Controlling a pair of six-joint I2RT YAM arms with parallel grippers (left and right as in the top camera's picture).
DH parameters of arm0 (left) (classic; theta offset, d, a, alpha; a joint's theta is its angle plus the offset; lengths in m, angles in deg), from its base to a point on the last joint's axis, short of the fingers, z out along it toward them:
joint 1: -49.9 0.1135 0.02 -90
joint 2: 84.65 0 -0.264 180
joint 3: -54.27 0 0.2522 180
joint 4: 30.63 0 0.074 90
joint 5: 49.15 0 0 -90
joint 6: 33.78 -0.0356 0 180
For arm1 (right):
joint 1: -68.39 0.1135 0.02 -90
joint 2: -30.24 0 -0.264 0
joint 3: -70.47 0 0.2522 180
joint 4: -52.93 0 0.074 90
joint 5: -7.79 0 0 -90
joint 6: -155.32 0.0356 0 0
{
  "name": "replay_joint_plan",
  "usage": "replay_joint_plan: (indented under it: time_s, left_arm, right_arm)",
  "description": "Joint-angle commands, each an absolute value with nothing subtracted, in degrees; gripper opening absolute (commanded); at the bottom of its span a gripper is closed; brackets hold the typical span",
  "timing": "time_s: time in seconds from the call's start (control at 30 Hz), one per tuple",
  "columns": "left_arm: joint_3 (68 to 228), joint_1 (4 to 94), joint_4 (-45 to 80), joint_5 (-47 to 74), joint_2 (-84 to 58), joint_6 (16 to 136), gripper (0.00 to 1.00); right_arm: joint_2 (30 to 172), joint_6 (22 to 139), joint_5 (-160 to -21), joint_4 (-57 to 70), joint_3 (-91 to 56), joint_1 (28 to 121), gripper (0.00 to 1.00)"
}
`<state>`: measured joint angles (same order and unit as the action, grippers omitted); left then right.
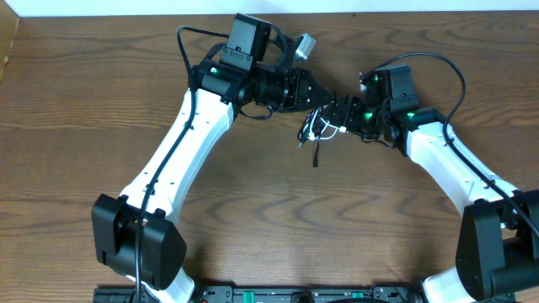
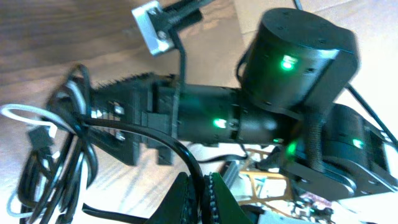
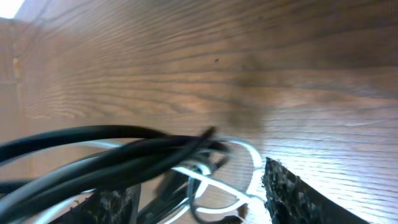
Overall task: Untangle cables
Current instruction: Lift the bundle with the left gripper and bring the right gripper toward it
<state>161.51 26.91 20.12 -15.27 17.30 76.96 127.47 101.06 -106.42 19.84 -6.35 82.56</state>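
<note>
The left gripper moves away from the bundle next, then releases and returns there. The bundle hangs to its left in the wrist view and holds its piece of black cable.
The black cable and the white cable lie tangled in a small bundle at the middle back of the wooden table, between my two grippers. My left gripper reaches in from the left. In the left wrist view its jaws are shut on a strand of the black cable; the bundle with the white loop hangs at the left by the right gripper. My right gripper is open, its fingers straddling black strands and the white cable.
The two arms nearly touch over the bundle. Thick black arm wires loop above the left arm and the right arm. A small silver unit sits behind the left wrist. The table's left edge is far off.
</note>
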Motion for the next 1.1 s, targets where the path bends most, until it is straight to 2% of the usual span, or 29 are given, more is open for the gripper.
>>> replay_joint_plan:
  time_s: [0.0, 0.3, 0.57, 0.83, 0.87, 0.9, 1.07]
  left_arm:
    - [161.79, 26.89, 19.88, -20.27, 17.08, 77.98, 0.08]
    - [161.79, 28.44, 19.88, -20.03, 12.91, 77.94, 0.07]
    - [161.79, 32.01, 21.85, -12.06, 7.80, 77.90, 0.07]
    - [161.75, 30.83, 32.15, 5.06, 8.69, 76.39, 0.07]
    - [161.72, 30.32, 34.51, 8.62, 9.28, 76.41, 0.07]
    - [161.72, 30.04, 35.93, 10.63, 9.61, 76.41, 0.07]
    - [161.57, 28.84, 40.06, 15.00, 11.20, 76.02, 0.08]
  right_arm:
    - [129.83, 100.43, -102.83, 20.97, -7.45, 82.74, 0.60]
    - [132.59, 100.41, -94.68, 19.03, -7.38, 82.59, 0.55]
    - [132.59, 99.90, -87.05, 10.33, -7.34, 81.25, 0.42]
    - [132.59, 94.33, -89.67, 7.45, -7.34, 81.08, 0.16]
    - [132.59, 94.26, -89.92, 6.72, -7.34, 81.08, 0.07]
    - [132.59, 93.52, -90.40, 6.55, -7.34, 81.08, 0.03]
    - [132.46, 89.63, -94.66, 6.59, -7.36, 81.08, 0.01]
